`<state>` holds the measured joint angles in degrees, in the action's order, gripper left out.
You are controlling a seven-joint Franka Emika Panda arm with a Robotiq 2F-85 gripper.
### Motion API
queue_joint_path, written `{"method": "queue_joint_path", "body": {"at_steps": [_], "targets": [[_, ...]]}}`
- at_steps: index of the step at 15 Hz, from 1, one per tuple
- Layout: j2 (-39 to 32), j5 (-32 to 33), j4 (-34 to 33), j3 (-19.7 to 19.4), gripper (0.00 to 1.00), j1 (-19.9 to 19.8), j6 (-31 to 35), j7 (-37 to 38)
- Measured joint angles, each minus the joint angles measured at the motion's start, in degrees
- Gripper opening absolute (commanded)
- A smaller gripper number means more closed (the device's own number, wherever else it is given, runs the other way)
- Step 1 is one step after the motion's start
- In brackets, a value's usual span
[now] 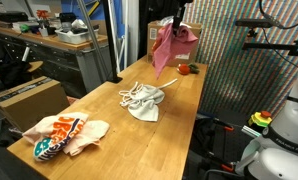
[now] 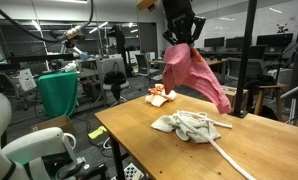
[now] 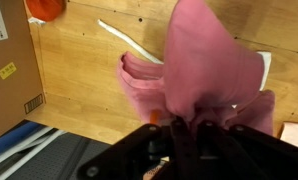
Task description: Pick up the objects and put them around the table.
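I should move my gripper up and outward next to release the pink cloth [image 2: 196, 72] over the bare wood by the black post [image 2: 276, 131], because that spot is outward of my gripper.
High above the far end of the light wood table [image 1: 179, 130], my gripper [image 1: 176, 22] is shut on the pink cloth [image 1: 172, 48], which hangs down in folds. In the other exterior view the gripper [image 2: 179, 30] pinches the top of the pink cloth [image 2: 196, 72]. The wrist view shows the pink cloth [image 3: 204, 65] bunched between the shut fingers of the gripper [image 3: 193, 121], with a white curved strip [image 3: 129, 42] on the wood below. A white-grey cloth [image 1: 145, 104] [image 2: 189, 125] lies mid-table beside a thin white cord [image 2: 229, 155]. The patterned cloth [image 1: 61, 135] [image 2: 159, 96] lies at one end.
A brown cardboard box [image 1: 31, 100] [image 3: 4, 60] stands beside the table. Small red and green items [image 1: 187, 69] sit on the table under the hanging cloth. A cluttered grey workbench [image 1: 59, 40] stands behind. A green-draped stand [image 2: 57, 92] stands off the table's side.
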<state>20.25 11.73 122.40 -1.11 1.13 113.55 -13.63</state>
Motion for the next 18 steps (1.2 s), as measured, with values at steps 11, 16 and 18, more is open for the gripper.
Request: {"method": "queue_joint_path", "body": {"at_steps": [11, 16, 18], "targets": [[-11.94, 0.03, -12.52, 2.23, 0.07, -0.20, -2.58, 6.09], [-21.17, 1.32, -27.01, 1.32, 0.07, -1.47, -3.57, 14.02], [-24.14, 2.75, -31.66, 0.68, 0.08, -1.75, -2.32, 18.20]]}}
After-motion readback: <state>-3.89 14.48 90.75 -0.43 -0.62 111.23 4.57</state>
